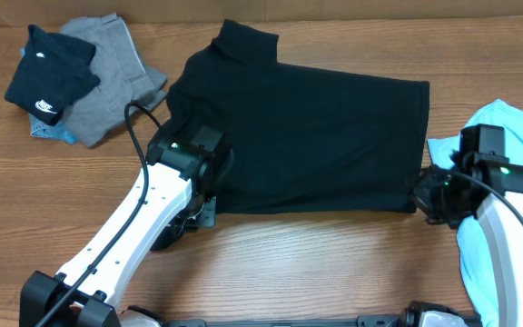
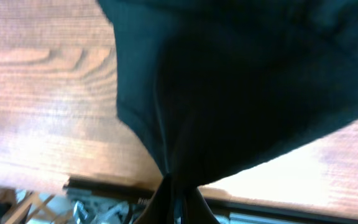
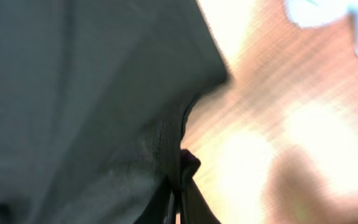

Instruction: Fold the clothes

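Observation:
My right gripper moves outward and down over the T-shirt's bottom edge by the light blue garment (image 3: pixel 193 50) next to release the hem, as fabric lies spread there.
The large plain black T-shirt (image 1: pixel 316 136) lies spread on the wooden table, one sleeve sticking up at the back. My left gripper (image 1: pixel 205 207) is shut on its near left corner; in the left wrist view the black fabric (image 2: pixel 241 87) runs down into the closed fingers (image 2: pixel 178 198). My right gripper (image 1: pixel 422 195) is shut on its near right corner; in the right wrist view the hem (image 3: pixel 104 106) is pinched between the fingers (image 3: pixel 180 186).
A small black garment with a white logo (image 1: pixel 48 77) lies on a grey garment (image 1: pixel 112 73) at the back left. A light blue garment (image 1: pixel 507 182) lies at the right edge, under the right arm. Bare wood (image 1: pixel 316 263) runs along the table's front.

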{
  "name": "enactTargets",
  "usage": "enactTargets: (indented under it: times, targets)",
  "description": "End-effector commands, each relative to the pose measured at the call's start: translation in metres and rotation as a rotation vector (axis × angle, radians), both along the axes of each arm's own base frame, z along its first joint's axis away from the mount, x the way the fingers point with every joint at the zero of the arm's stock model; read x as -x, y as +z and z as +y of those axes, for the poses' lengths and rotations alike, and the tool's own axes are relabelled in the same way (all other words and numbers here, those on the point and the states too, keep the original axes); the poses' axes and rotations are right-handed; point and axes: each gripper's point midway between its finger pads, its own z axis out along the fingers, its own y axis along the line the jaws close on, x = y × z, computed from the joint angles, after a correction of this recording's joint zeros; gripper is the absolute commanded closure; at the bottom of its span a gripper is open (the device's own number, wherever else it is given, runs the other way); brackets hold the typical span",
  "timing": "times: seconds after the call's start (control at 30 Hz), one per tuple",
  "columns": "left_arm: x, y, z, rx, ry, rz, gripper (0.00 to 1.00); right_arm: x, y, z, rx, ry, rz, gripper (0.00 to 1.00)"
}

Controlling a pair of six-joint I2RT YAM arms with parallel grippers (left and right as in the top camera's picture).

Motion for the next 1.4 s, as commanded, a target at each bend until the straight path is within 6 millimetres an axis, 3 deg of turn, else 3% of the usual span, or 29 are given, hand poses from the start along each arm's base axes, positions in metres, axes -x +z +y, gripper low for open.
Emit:
enactTargets:
  times: [0.0, 0.13, 0.33, 0.63, 0.87, 1.0, 1.17, 1.23, 1.3, 1.33, 1.37]
  targets:
    - [0.006, 0.006, 0.003, -0.008, 0.005, 0.018, 0.96, 0.020, 0.026, -0.012, 0.077, -0.110, -0.021, 0.96]
    - [0.009, 0.008, 0.002, 0.004, 0.007, 0.021, 0.96, 0.056, 0.038, -0.008, 0.073, -0.194, 0.009, 0.96]
    - [-0.015, 0.004, -0.014, 0.079, -0.060, -0.064, 0.96, 0.054, 0.033, -0.009, 0.073, -0.222, 0.013, 0.96]
    - [-0.086, 0.009, -0.044, 0.169, -0.310, -0.328, 0.96, 0.004, -0.003, -0.007, 0.010, -0.202, 0.010, 0.96]
    - [-0.149, 0.036, -0.064, 0.167, -0.467, -0.604, 0.96, -0.046, -0.033, -0.012, -0.014, -0.216, -0.034, 0.96]
    - [-0.163, 0.044, -0.070, 0.163, -0.515, -0.667, 0.96, -0.072, -0.042, -0.018, -0.009, -0.222, -0.091, 0.96]
    - [-0.162, 0.040, -0.062, 0.120, -0.509, -0.644, 0.96, -0.095, -0.042, -0.022, -0.010, -0.229, -0.169, 0.96]
    - [-0.159, 0.037, -0.060, 0.115, -0.509, -0.629, 0.96, -0.100, -0.040, -0.023, -0.010, -0.228, -0.192, 0.86]
    - [-0.157, 0.036, -0.060, 0.112, -0.509, -0.618, 0.96, -0.104, -0.039, -0.023, -0.011, -0.223, -0.207, 0.58]
    - [-0.157, 0.035, -0.059, 0.111, -0.510, -0.613, 0.95, -0.104, -0.039, -0.023, -0.009, -0.219, -0.208, 0.35]
    - [-0.156, 0.034, -0.059, 0.111, -0.509, -0.609, 0.91, -0.104, -0.039, -0.023, -0.006, -0.211, -0.208, 0.26]
